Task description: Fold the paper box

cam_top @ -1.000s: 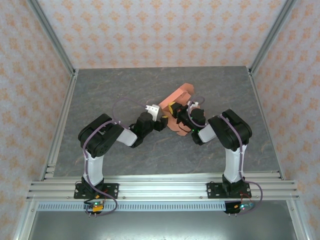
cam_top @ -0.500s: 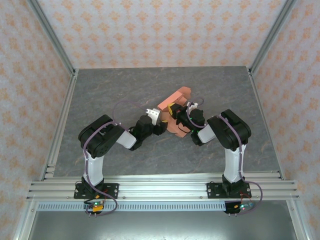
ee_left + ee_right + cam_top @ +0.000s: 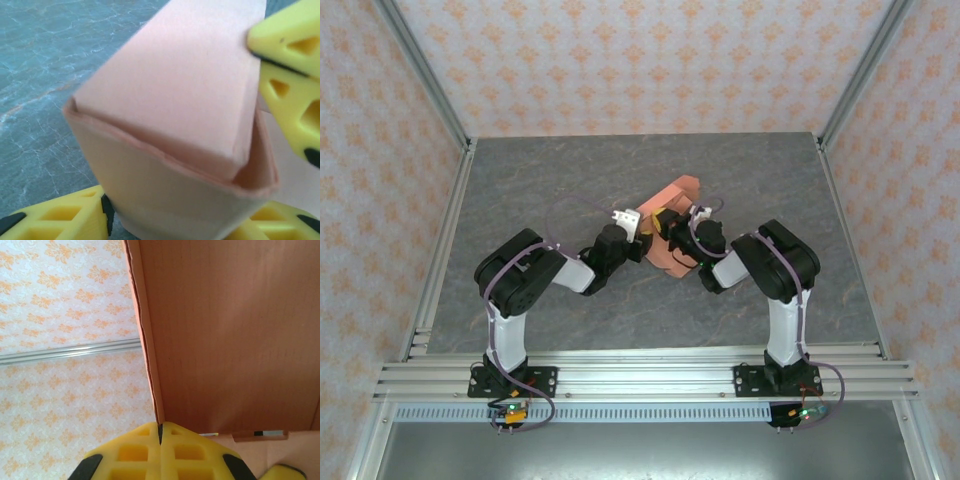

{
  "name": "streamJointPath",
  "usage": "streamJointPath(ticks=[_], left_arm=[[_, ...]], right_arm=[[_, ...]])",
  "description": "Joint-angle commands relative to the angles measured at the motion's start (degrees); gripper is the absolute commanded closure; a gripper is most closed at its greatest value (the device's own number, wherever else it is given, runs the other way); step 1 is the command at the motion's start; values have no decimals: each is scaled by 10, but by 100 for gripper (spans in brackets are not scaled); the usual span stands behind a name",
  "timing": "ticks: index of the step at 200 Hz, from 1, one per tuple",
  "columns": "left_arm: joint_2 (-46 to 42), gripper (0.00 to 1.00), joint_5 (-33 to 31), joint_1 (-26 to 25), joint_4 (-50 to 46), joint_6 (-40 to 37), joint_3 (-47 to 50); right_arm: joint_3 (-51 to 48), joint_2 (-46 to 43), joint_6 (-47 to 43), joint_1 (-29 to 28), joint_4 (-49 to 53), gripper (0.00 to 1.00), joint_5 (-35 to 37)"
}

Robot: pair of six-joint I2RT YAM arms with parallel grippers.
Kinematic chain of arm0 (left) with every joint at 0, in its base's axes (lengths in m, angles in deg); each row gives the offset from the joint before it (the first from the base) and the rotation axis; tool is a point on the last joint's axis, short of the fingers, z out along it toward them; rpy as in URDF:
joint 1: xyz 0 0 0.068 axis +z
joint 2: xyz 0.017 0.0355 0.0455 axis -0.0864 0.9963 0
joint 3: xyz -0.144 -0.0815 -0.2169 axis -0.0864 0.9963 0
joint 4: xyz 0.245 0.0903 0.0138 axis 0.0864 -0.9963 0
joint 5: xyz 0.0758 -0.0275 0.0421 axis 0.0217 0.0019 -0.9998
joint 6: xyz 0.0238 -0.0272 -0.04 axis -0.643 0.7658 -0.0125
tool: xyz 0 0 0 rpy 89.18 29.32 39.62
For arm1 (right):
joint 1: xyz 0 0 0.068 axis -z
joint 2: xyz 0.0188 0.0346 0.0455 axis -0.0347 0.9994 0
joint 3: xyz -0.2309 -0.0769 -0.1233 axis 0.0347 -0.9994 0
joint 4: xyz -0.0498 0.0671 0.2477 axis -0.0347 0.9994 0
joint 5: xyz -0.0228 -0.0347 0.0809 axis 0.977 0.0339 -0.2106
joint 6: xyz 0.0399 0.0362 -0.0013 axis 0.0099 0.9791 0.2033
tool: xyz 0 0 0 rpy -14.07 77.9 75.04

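Note:
The robot's right gripper will draw back toward the bar next and then release the paper box's edge, because the long side of the paper box stands slanted to the bar.
The salmon-orange paper box (image 3: 680, 190) stands partly folded near the middle of the grey table. My left gripper (image 3: 642, 236) reaches it from the left. In the left wrist view the paper box (image 3: 175, 100) has its near end between my left gripper (image 3: 180, 227), and both yellow fingers (image 3: 55, 217) press its sides. My right gripper (image 3: 666, 222) comes from the right, shut on an edge of the box. In the right wrist view my right gripper (image 3: 160, 431) pinches the thin edge of a cardboard panel (image 3: 225, 340). The right gripper's yellow fingers (image 3: 292, 75) also appear beside the box.
Patterned walls with aluminium posts (image 3: 428, 70) enclose the grey marbled table (image 3: 550, 170). A metal rail (image 3: 640, 375) with both arm bases runs along the near edge. Bare table lies to the left, right and behind the box.
My left gripper has stayed at the box's end and its jaws have narrowed against it. The box and my right gripper have shifted slightly left.

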Motion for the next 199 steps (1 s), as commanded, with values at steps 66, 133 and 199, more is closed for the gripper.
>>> streamJointPath(ticks=[66, 133, 199], left_arm=[[-38, 69, -85, -6, -38, 17, -15], [-36, 86, -101, -8, -37, -13, -6], [-32, 87, -105, -8, -14, -45, 14]], right_arm=[[-22, -8, -8, -41, -14, 100, 62], [-52, -41, -13, -66, -1, 74, 88], [-107, -266, -180, -68, 197, 61, 38]])
